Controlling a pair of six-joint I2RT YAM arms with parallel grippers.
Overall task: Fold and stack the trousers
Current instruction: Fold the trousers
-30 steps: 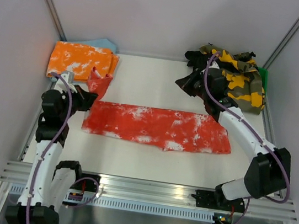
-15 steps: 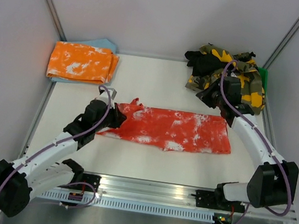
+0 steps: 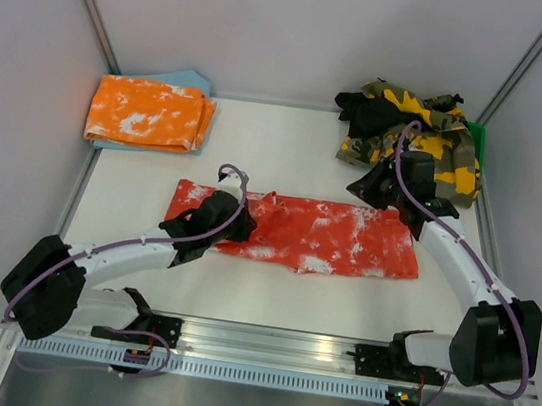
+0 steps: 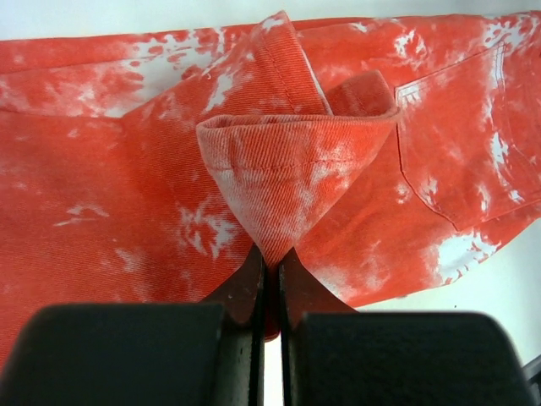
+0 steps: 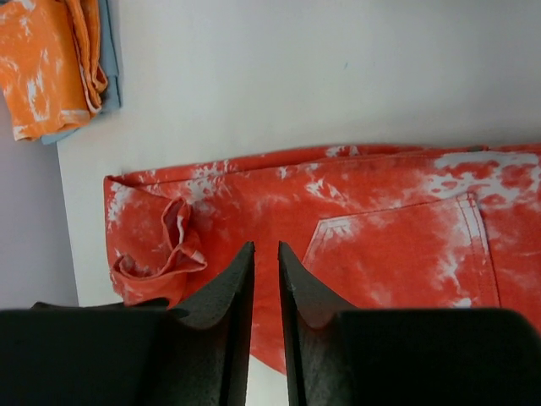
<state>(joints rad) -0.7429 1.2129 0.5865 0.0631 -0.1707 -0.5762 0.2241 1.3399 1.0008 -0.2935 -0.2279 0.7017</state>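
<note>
The left gripper should next pull the bunched, folded leg's end toward the back pocket, still short of it.
The red trousers (image 3: 337, 235) with white splotches lie lengthwise across the middle of the table. My left gripper (image 3: 241, 217) is shut on the end of the left leg, which it holds lifted and folded over the rest of the cloth. In the left wrist view the pinched fold (image 4: 296, 161) rises from the fingertips of the gripper (image 4: 270, 254). My right gripper (image 3: 366, 188) hovers above the right end, its jaws almost together with nothing between them. In the right wrist view the gripper (image 5: 265, 247) is over the trousers (image 5: 397, 245) near a back pocket.
A folded orange-and-white pair (image 3: 147, 113) lies on a light blue cloth (image 3: 182, 79) at the far left. A heap of camouflage and black trousers (image 3: 418, 128) sits at the far right, just behind the right arm. Walls close in both sides.
My left gripper has swung from the trousers' left end rightward, carrying the leg end over the trousers. My right gripper moved from over the bare table left of the heap to above the trousers' right end.
</note>
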